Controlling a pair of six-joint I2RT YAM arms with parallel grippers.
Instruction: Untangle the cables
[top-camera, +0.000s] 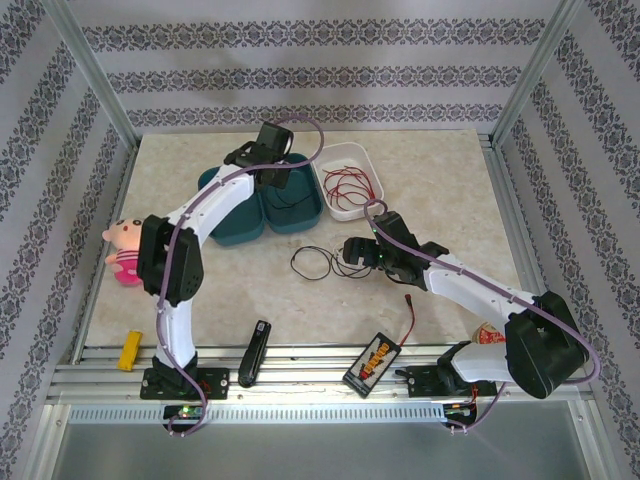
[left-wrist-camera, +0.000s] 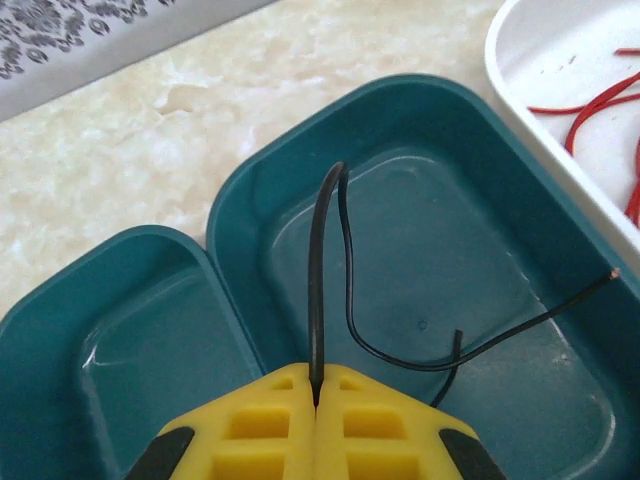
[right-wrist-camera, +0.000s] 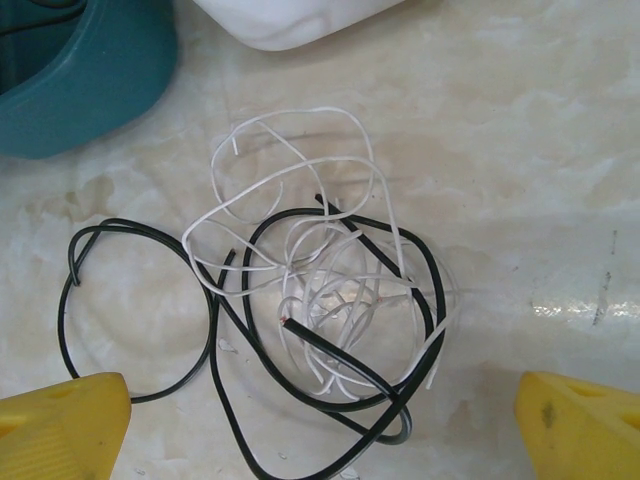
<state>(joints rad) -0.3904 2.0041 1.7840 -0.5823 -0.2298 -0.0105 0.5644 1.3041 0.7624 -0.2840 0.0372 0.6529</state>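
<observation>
The thin black cable's end still reaches the teal tub's rim, so my left gripper will lower the cable into the tub toward the white tray (left-wrist-camera: 530, 60).
My left gripper (left-wrist-camera: 317, 400) is shut on a thin black cable (left-wrist-camera: 318, 280) and hangs over the right-hand teal tub (left-wrist-camera: 480, 130). The cable loops down into the tub, and its bare end pokes toward the white tray (left-wrist-camera: 530, 60). A red cable (top-camera: 345, 185) lies coiled in that tray. On the table, a black cable (right-wrist-camera: 330, 347) and a white cable (right-wrist-camera: 320, 109) are tangled together. My right gripper (right-wrist-camera: 320, 410) hovers open above this tangle (top-camera: 325, 263), with nothing between its fingers.
A second teal tub (top-camera: 232, 225) sits left of the first. A pink doll (top-camera: 125, 250) lies at the left edge. Along the near edge are a yellow block (top-camera: 130, 350), a black bar (top-camera: 255, 352) and a black-and-yellow box (top-camera: 374, 360) with a red lead.
</observation>
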